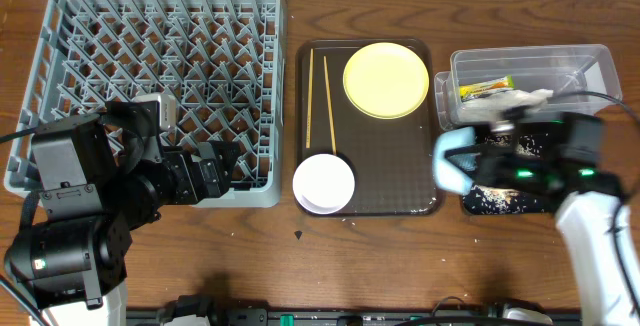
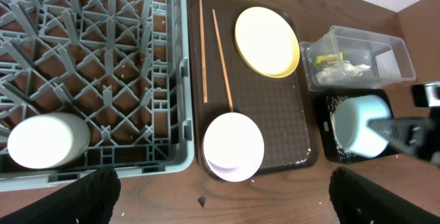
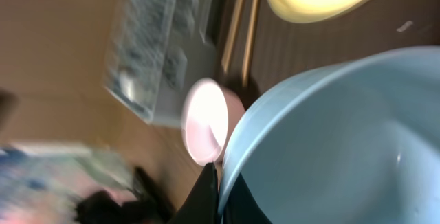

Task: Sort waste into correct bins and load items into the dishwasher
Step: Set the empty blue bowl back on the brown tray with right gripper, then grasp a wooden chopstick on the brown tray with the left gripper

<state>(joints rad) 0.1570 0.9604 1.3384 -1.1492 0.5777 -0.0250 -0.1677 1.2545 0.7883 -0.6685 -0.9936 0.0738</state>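
Rice scraps are in the black tray, so next my right gripper will turn the bowl upright and lower it onto the bare patch of the brown tray beside the white bowl.
My right gripper is shut on the rim of the light blue bowl, holding it tipped on its side over the black tray, where rice scraps lie. In the right wrist view the fingers pinch the bowl's rim. The clear tub holds the green-and-yellow wrapper and white napkin. The yellow plate, two chopsticks and white bowl lie on the brown serving tray. The pale cup stands in the grey rack. My left gripper is open and empty over the rack, near its right side.
The brown serving tray sits between the rack and the bins. A small dark scrap and a few white crumbs lie on the wooden table in front of it. My left arm covers the rack's front left corner.
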